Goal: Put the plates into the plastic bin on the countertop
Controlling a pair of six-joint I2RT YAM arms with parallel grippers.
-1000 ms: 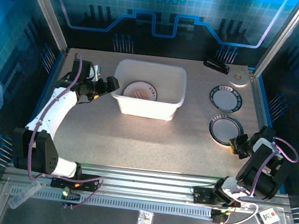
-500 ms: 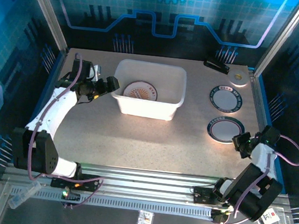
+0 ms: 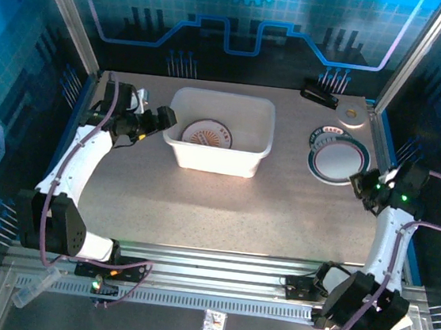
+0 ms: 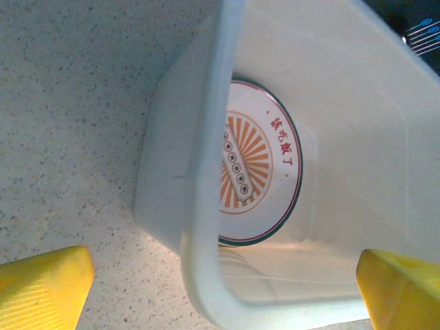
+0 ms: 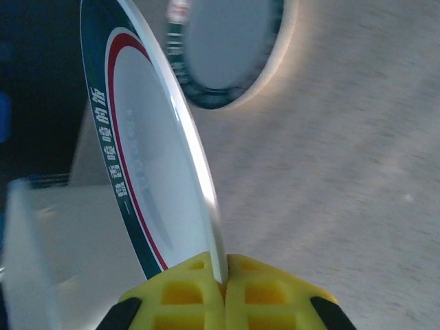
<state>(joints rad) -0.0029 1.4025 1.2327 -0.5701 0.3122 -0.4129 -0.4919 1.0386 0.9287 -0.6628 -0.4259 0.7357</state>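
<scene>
The dark-rimmed plate goes across the counter in my right gripper next and down onto the sunburst plate, since the bin point(image 3: 259, 141) is open above the sunburst one.
The white plastic bin point(image 3: 259, 141) stands mid-countertop point(image 3: 200, 202) with an orange-sunburst plate point(image 3: 206, 134) lying flat inside. My left gripper point(image 3: 164, 118) is open at the bin's left end, its yellow fingers point(image 4: 41, 285) straddling the bin's rim point(image 4: 206, 172), with the sunburst plate point(image 4: 258, 165) beyond. My right gripper point(image 3: 360, 181) is shut on the edge of a dark-rimmed white plate point(image 3: 339, 159), held tilted above the counter. In the right wrist view that plate point(image 5: 151, 158) stands pinched in my right gripper point(image 5: 225, 265). Another dark-rimmed plate point(image 5: 227, 48) lies on the counter behind it.
A black object point(image 3: 319, 97) and a small tan ring disc point(image 3: 351, 114) lie at the back right corner. The metal frame point(image 3: 378, 147) runs along the right edge close to my right arm. Blue walls close in the sides and back.
My right gripper closed on the nearer right-hand plate, lifted it off the countertop and carried it up over the farther plate. The left gripper edged slightly toward the back.
</scene>
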